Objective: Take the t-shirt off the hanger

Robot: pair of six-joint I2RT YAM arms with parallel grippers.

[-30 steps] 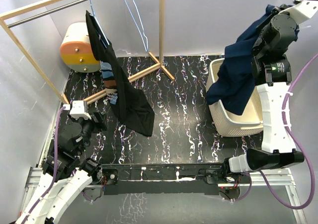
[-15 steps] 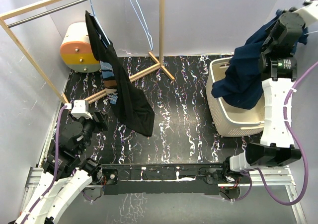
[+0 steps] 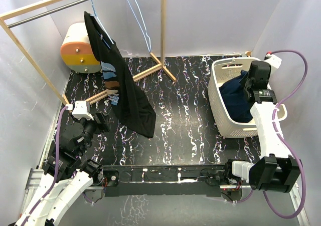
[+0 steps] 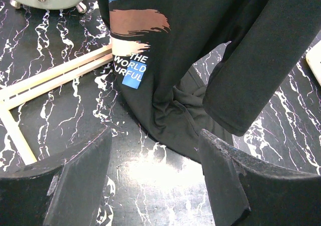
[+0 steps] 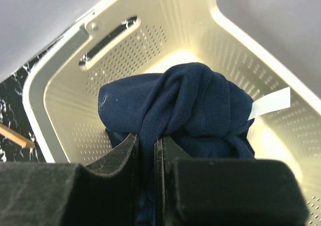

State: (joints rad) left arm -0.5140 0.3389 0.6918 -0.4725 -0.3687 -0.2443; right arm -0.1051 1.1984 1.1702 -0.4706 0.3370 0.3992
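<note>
I need to lower my right gripper deeper into the cream basket [image 3: 225,123], toward the middle of the basket, and then let go of the navy t-shirt [image 5: 175,105].
A black t-shirt [image 3: 120,80] with a printed chest hangs on a wire hanger [image 3: 93,5] from the rail at the back left; its hem reaches the floor, and it fills the top of the left wrist view [image 4: 200,50]. A second wire hanger [image 3: 138,13] hangs bare beside it. My left gripper [image 3: 99,122] is open and empty, low by the shirt's hem [image 4: 155,161]. My right gripper [image 3: 249,93] is shut on a navy t-shirt [image 5: 175,105], which lies bunched inside the cream basket [image 3: 225,123].
A wooden clothes rack [image 3: 163,30] with a metal rail stands at the back left, its base bars on the black marbled floor. A cream and orange drum [image 3: 77,48] sits behind it. White walls close in on the left, back and right.
My right arm has swung down from high above the basket, and the navy t-shirt has gone from hanging in the air to lying in the basket. The left arm has not moved.
</note>
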